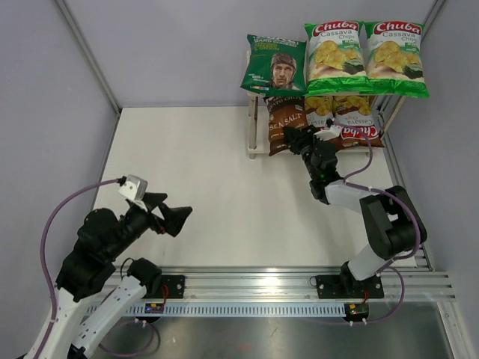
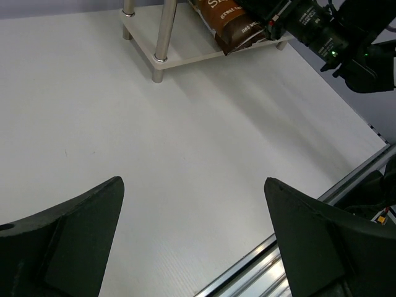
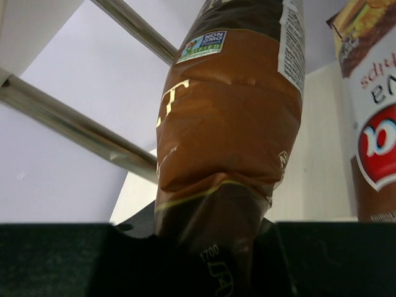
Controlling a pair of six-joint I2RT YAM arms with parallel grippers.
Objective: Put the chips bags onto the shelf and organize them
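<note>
My right gripper is to shift next toward the empty board by the metal legs (image 1: pixel 262 137) and then open, since the Sea Salt bag overlaps the brown Chuba bag.
The shelf (image 1: pixel 253 140) stands at the table's back right. On its top board lie the dark green "REAL" bag (image 1: pixel 275 63) and two green-white "Chuba" bags (image 1: pixel 334 52) (image 1: pixel 394 54). On the lower board are two brown "Chuba" bags (image 1: pixel 358 120) and the dark-brown "Sea Salt" bag (image 1: pixel 285 123). My right gripper (image 1: pixel 303 140) is shut on the Sea Salt bag's lower end (image 3: pixel 229 154), at the lower board's left part. The brown Chuba bag (image 3: pixel 374 124) stands beside it. My left gripper (image 1: pixel 174 217) is open and empty over the near-left table.
The shelf's metal legs (image 3: pixel 80 139) run close to the left of the held bag. A silver rail (image 1: pixel 299 284) crosses the table's near edge. Grey walls close in the table on the left, back and right. The right arm (image 2: pixel 328 34) shows in the left wrist view.
</note>
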